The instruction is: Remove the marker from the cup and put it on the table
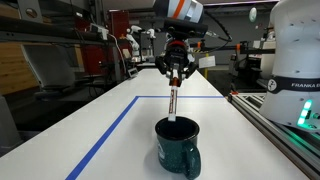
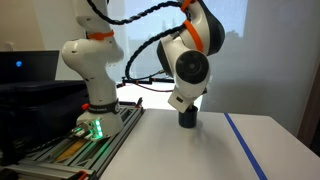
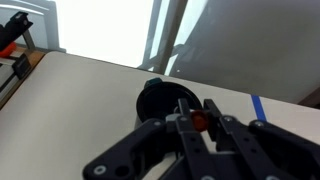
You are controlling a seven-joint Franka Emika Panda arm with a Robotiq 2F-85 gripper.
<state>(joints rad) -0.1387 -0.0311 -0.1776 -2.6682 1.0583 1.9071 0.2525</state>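
Note:
The marker (image 1: pixel 174 100) still hangs over the cup. The gripper moves past the cup's rim opposite the handle next, then down to the bare tabletop there to release.
The dark teal cup (image 1: pixel 179 145) stands on the white table (image 1: pixel 120 135) near its front, handle toward the camera. My gripper (image 1: pixel 176 75) is above it, shut on the marker (image 1: pixel 174 100), which hangs upright with its lower end just at or above the cup's rim. In the wrist view the red-orange cap (image 3: pixel 199 121) sits pinched between the fingers (image 3: pixel 198 122), with the cup (image 3: pixel 158 99) below. In an exterior view the cup (image 2: pixel 188 118) shows only partly, behind the gripper body (image 2: pixel 187 70), and the marker is hidden.
Blue tape lines (image 1: pixel 105 135) mark a rectangle on the table. A rail (image 1: pixel 275 125) and a white robot base (image 1: pixel 295 60) stand along one table side. That base (image 2: pixel 95 70), my own, has a green light. Lab clutter lies at the back.

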